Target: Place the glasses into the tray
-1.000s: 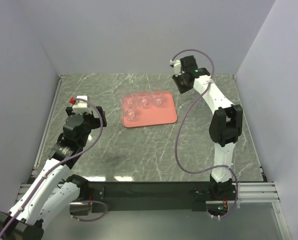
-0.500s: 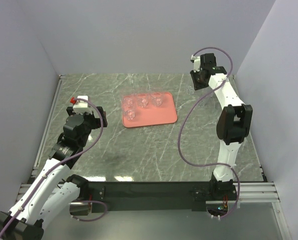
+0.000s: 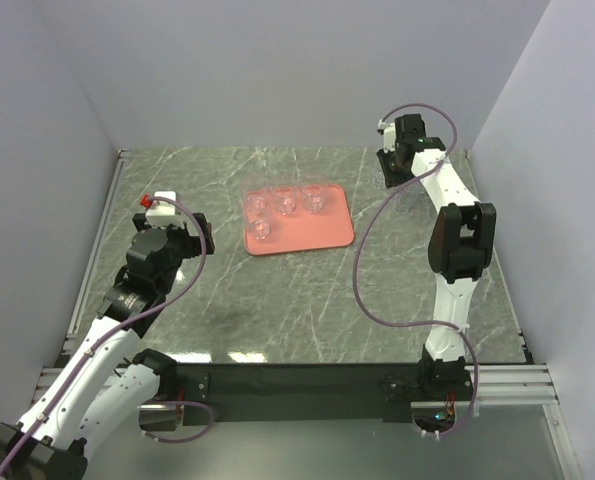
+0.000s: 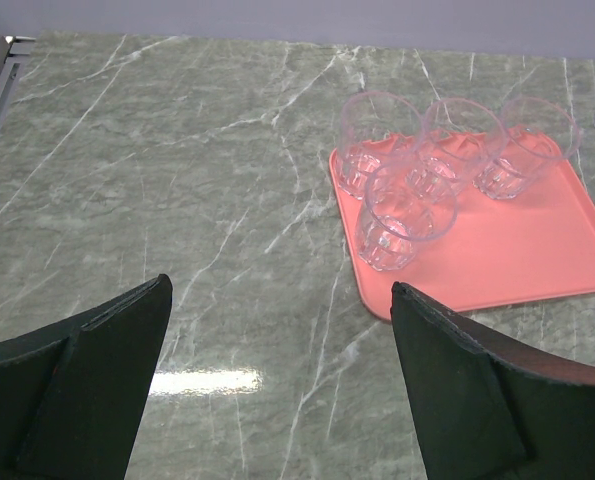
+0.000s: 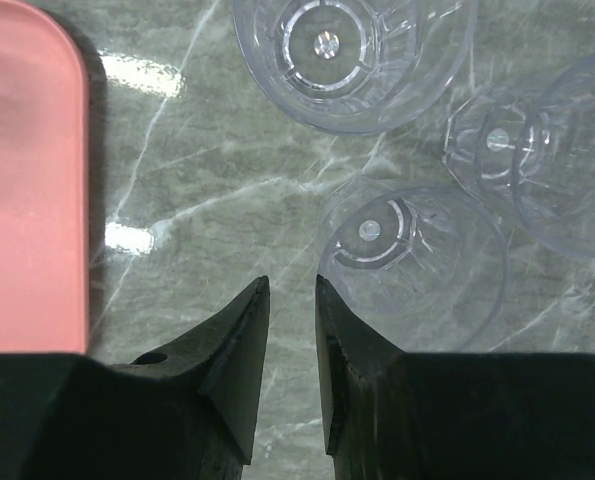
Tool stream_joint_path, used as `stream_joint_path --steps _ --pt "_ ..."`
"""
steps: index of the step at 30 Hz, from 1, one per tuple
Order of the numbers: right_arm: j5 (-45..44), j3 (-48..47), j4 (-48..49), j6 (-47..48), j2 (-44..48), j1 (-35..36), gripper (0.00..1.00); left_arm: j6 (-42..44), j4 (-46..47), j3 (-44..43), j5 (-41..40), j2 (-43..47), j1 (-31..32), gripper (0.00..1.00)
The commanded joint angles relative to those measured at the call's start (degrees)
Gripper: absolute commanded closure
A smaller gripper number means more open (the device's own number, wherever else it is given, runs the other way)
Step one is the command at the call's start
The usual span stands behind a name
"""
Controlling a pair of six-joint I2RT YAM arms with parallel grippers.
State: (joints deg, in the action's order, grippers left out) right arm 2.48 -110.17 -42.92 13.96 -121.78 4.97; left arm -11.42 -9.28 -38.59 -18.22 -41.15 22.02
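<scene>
I need to lower the narrow gap of my right gripper over the nearest glass, with one finger on each side of the glass's tray-side rim (image 5: 321, 264), because that rim shows beneath one finger instead of between both.
The salmon-pink tray (image 3: 317, 232) lies at the back middle of the table with several clear glasses (image 3: 286, 201) upright on its far half. They also show in the left wrist view (image 4: 407, 215) on the tray (image 4: 537, 250). My right gripper (image 3: 392, 172) hovers right of the tray over several loose glasses on the marble. In the right wrist view the gripper (image 5: 292, 285) has only a narrow gap and holds nothing. Its right fingertip (image 5: 327, 300) is at the left rim of the nearest glass (image 5: 412, 260). My left gripper (image 4: 277, 380) is wide open and empty.
More loose glasses stand beyond the right gripper: one large (image 5: 352, 50), one more at the right (image 5: 497, 140). The tray's right edge (image 5: 27, 180) is just left of them. Grey walls close in the table on three sides.
My right arm has swung from beside the tray's right end to the back right and dropped over the loose glasses. The left arm has not moved.
</scene>
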Motion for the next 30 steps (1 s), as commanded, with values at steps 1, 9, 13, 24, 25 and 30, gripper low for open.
stream_joint_path --steps 1,9,13,24,25,30 --pt "-1.51 -1.01 0.82 0.02 -0.83 -0.49 0.68 0.61 2.07 0.18 0.55 0.19 -0.31 0.03" --pt "-2.39 -0.75 0.99 0.19 -1.97 -0.58 0.68 0.7 2.07 0.18 0.55 0.19 -0.31 0.03" --pt "-3.44 -0.49 0.99 0.37 -2.41 -0.67 0.68 0.61 2.07 0.18 0.55 0.19 -0.31 0.03" --pt "-4.42 -0.57 0.82 0.81 -4.08 -0.75 0.69 0.61 2.07 0.18 0.46 0.19 -0.31 0.03" --pt "-4.5 -0.49 0.82 0.9 -4.26 -0.75 0.71 0.61 2.07 0.18 0.46 0.28 -0.31 0.03" --pt "-3.98 -0.4 0.47 1.42 -4.08 -0.84 0.88 0.7 2.07 0.27 0.46 0.19 -0.31 0.03"
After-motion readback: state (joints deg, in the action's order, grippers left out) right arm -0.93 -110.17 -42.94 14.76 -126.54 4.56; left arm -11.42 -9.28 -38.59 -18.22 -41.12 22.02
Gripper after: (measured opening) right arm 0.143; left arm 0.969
